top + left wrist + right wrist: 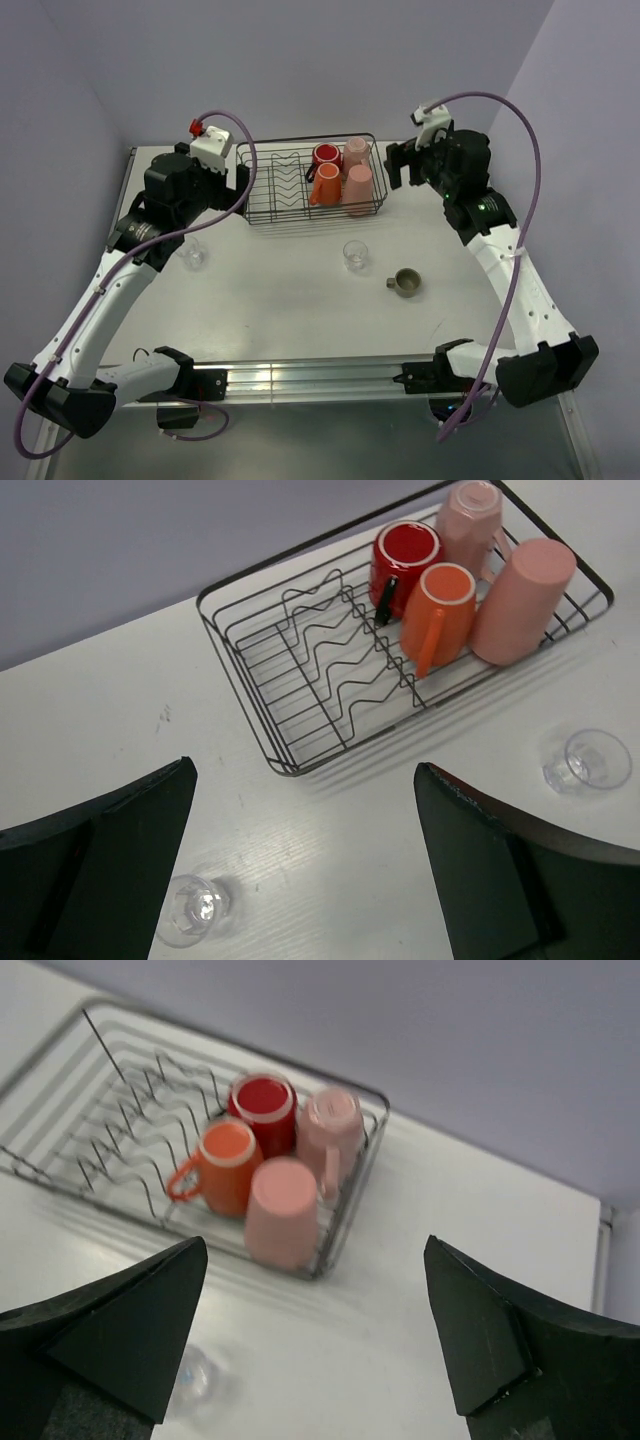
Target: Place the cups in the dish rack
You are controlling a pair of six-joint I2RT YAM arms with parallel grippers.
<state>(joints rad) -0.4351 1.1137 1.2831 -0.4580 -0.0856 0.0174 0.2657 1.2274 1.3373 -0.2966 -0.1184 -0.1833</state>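
Note:
I will next move my right gripper back and down onto the grey-olive mug's rim (418, 278) opposite its handle, because the opening of the mug has room for a finger inside.
The black wire dish rack (272, 190) stands at the back of the table. In its right end are a red mug (326, 157), a pale pink mug (356, 152), an orange mug (325, 185) and a salmon tumbler (359, 188). On the table stand a clear glass (355, 254), a second clear glass (193, 254) and a grey-olive mug (405, 283). My left gripper (302, 768) hangs open and empty by the rack's left end, above the left glass (190, 910). My right gripper (315, 1245) is open and empty just right of the rack (100, 1110).
The rack's left and middle parts hold only divider prongs (330, 670). A wall runs close behind the rack. The table's right edge (600, 1230) lies beyond the right gripper.

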